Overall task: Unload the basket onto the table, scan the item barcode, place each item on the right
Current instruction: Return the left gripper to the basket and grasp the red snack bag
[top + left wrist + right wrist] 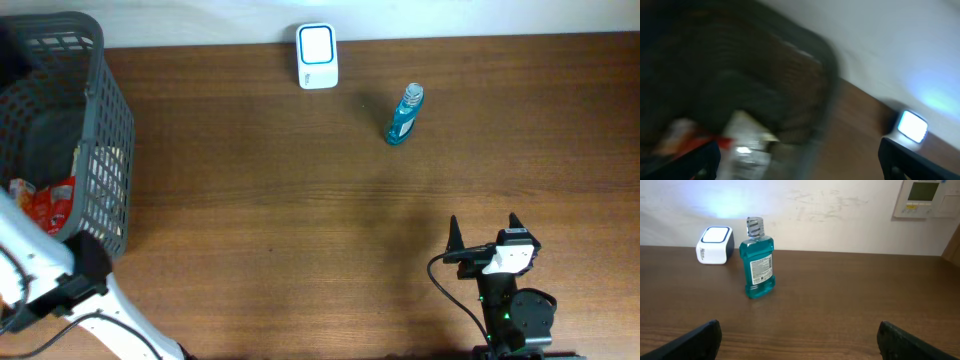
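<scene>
The red packet (694, 146) is inside, lower than the basket's rim, so my left gripper will next go down into the grey basket (765, 65) and back toward my base, onto the packet.
A white barcode scanner (317, 56) with a lit blue-edged face stands at the table's back edge; it also shows as scanner (715, 244) and, blurred, as scanner (912, 126). A teal mouthwash bottle (404, 115) stands upright to its right, its label facing the right wrist camera as bottle (758, 264). My right gripper (484, 228) rests near the front edge, open and empty, well short of the bottle; right gripper (800, 340). My left gripper (800, 162) is open and empty above a grey basket (765, 65), in a blurred view, with a red-and-white packet (695, 135) below.
The grey mesh basket (105, 110) fills the far left of the table and holds a red packet (45, 205). My white left arm (45, 265) crosses the front left corner. A wall panel (927, 199) hangs behind the table.
</scene>
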Available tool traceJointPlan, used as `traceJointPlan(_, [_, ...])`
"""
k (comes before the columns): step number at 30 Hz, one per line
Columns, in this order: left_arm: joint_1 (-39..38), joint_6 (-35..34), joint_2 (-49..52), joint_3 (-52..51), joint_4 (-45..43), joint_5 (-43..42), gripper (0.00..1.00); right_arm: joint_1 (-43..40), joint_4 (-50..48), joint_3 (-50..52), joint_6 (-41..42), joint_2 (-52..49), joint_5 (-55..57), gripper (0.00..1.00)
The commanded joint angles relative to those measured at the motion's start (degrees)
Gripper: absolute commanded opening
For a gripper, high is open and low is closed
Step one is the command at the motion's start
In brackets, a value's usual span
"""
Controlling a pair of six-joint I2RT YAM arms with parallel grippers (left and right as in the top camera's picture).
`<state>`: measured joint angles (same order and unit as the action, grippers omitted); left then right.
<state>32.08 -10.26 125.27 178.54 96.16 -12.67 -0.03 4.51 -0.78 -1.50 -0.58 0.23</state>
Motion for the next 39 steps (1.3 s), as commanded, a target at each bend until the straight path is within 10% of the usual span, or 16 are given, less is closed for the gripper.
traceJointPlan(1, [6.12,4.17,0.50,-1.95,-0.42,6.49,0.99,-0.37,0.20,0.46,0.50,0.39,0.68,0.98])
traceJointPlan(18, [7.41,26.67,0.50,-53.75,-10.49,6.58,0.97,-0.37,0.20,0.46,0.50,0.39,0.68,0.98])
traceJointPlan(24, [7.34,26.60,0.50,-61.09,-13.64,13.60,0.77,-0.37,0.20,0.46,0.50,0.39,0.68,0.98])
traceJointPlan(33, [7.34,26.60,0.50,-71.60,-18.73,16.83,0.73,-0.37,0.20,0.46,0.50,0.39,0.68,0.98])
traceJointPlan(39, [7.34,26.14,0.50,-71.71,-23.54,16.76,0.26,-0.37,0.20,0.46,0.50,0.39,0.68,0.98])
